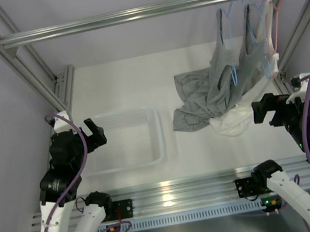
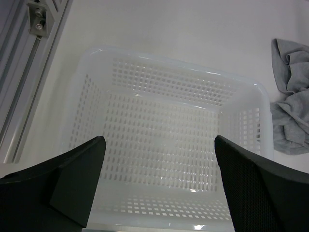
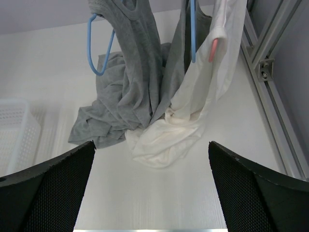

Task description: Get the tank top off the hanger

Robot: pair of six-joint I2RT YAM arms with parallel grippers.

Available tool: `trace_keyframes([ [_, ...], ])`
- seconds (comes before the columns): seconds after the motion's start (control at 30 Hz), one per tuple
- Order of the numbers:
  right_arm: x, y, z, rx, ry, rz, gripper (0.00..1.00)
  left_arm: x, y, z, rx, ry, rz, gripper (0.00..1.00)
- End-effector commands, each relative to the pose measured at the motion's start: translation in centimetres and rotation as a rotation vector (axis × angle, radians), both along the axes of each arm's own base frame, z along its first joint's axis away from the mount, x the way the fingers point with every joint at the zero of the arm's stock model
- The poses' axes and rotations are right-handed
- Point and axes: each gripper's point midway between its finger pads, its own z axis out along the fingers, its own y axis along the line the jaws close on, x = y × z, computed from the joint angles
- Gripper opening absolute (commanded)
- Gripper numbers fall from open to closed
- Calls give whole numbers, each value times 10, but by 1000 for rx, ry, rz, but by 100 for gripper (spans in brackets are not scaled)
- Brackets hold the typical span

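The blue hanger nearest the basket hangs farther out than my right gripper. My right gripper needs to move up and outward next, onto the hanger's wire (image 1: 234, 79) (image 3: 98, 71), which is bare beside the grey fabric.
Grey tank tops (image 1: 219, 68) hang on blue hangers (image 1: 225, 31) from the top rail at the right, their lower parts pooled on the table. A white tank top (image 1: 236, 118) hangs on a pink hanger (image 1: 274, 17) at the far right. In the right wrist view the grey tops (image 3: 130, 82), a blue hanger (image 3: 94, 53), the white top (image 3: 193, 106) and the pink hanger tip (image 3: 213, 50) show ahead. My right gripper (image 1: 262, 110) (image 3: 152, 193) is open and empty, just short of the white fabric. My left gripper (image 1: 95, 132) (image 2: 159, 183) is open and empty above the basket.
A white perforated basket (image 1: 154, 146) (image 2: 96, 77) lies at centre left and holds nothing. Aluminium frame posts (image 1: 27, 72) stand at the left and right (image 3: 270, 53). The horizontal rail (image 1: 125, 16) crosses the back. A grey garment edge (image 2: 292, 111) lies right of the basket.
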Motion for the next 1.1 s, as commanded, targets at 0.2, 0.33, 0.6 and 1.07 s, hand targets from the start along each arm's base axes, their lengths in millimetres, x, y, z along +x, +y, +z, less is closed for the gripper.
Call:
trace_keyframes([
  [0.2, 1, 11, 22, 31, -48, 57, 99, 6, 0, 8, -18, -47, 13, 99],
  [0.33, 16, 32, 56, 50, -69, 145, 99, 6, -4, 7, -25, -41, -7, 99],
  [0.6, 70, 61, 126, 0, -82, 237, 90, 7, -12, 1, -38, -25, -45, 99],
  [1.07, 216, 57, 101, -195, 108, 23, 71, 11, -24, -9, -53, 8, -100, 99],
])
